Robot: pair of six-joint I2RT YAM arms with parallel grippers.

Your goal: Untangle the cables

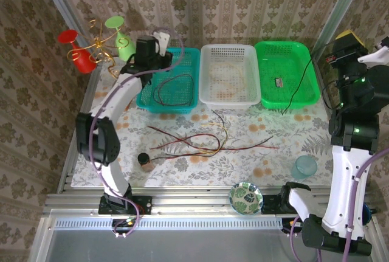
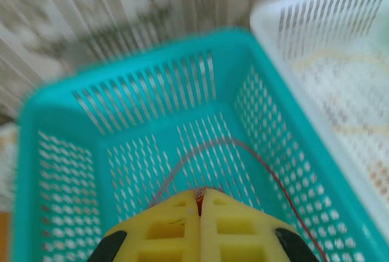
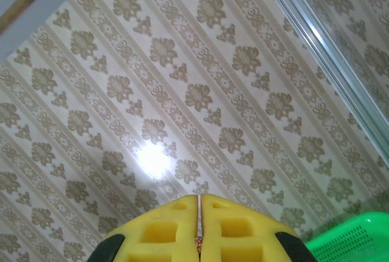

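Note:
The red cable goes down into the teal basket (image 1: 188, 105) with my left gripper next, and my left gripper releases it there.
A loose tangle of dark red, black and yellow-orange cables (image 1: 203, 142) lies on the flowered table cloth mid-table. One dark red cable (image 1: 173, 89) loops inside the teal basket (image 1: 188, 105). My left gripper (image 1: 159, 40) hovers over that basket's far end. In the left wrist view its yellow fingers (image 2: 243, 225) are shut on the red cable (image 2: 213, 143) at the left gripper's tip (image 2: 199, 194). My right gripper (image 1: 341, 44) is raised high at the right, shut (image 3: 199, 198) on a black cable (image 1: 299, 89) that hangs down across the green basket (image 1: 307, 52).
A white basket (image 1: 209, 98) stands between the teal and green ones. A small dark item (image 1: 278, 82) lies in the green basket. At the near edge are a leaf-patterned bowl (image 1: 245, 197) and a teal cup (image 1: 304, 166). Red and green glasses (image 1: 82, 55) stand back left.

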